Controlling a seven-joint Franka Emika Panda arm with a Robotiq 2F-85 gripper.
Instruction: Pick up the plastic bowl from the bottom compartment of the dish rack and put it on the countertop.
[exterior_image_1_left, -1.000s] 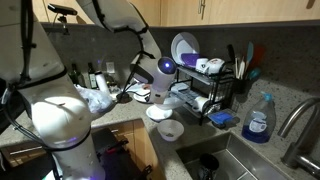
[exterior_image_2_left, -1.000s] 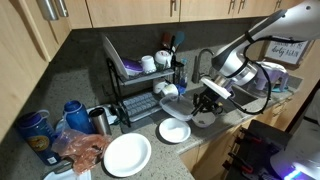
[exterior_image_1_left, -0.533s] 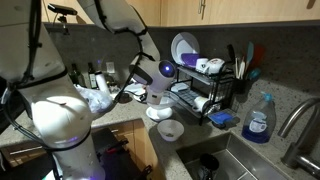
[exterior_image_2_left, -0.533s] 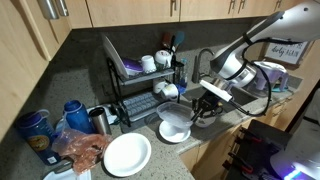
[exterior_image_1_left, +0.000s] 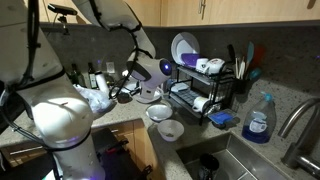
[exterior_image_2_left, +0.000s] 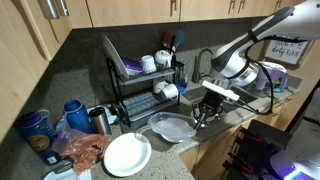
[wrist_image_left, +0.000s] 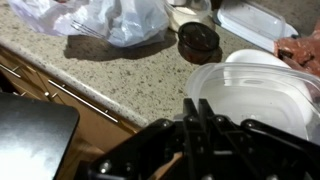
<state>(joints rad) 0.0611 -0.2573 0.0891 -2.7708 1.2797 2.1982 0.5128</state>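
My gripper moves toward the left in the wrist view next, lowers the bowl there and releases it, because the countertop (exterior_image_1_left: 121, 114) (wrist_image_left: 145, 78) beside the plastic bag lies bare.
My gripper (wrist_image_left: 197, 112) is shut on the near rim of the translucent plastic bowl (wrist_image_left: 252, 98). In both exterior views the gripper (exterior_image_2_left: 207, 110) (exterior_image_1_left: 147, 98) holds the bowl (exterior_image_2_left: 171, 127) (exterior_image_1_left: 160, 112) in the air above the speckled countertop (exterior_image_2_left: 70, 95), in front of the black wire dish rack (exterior_image_2_left: 140, 88) (exterior_image_1_left: 205, 95). The bowl is held up clear of a small white bowl (wrist_image_left: 256, 57) (exterior_image_1_left: 170, 130), only blocking the view of it in exterior view 2.
A white plate (exterior_image_2_left: 127, 154), a steel mug (exterior_image_2_left: 98, 120), blue cups (exterior_image_2_left: 75, 113) and a plastic bag (wrist_image_left: 110, 20) stand on the counter. A blue soap bottle (exterior_image_1_left: 259, 120) and a sink (exterior_image_1_left: 235, 160) are beside the rack. Cups and plates fill the rack.
The gripper has drawn the plastic bowl out from the rack and moved it over the small white bowl at the counter's front edge.
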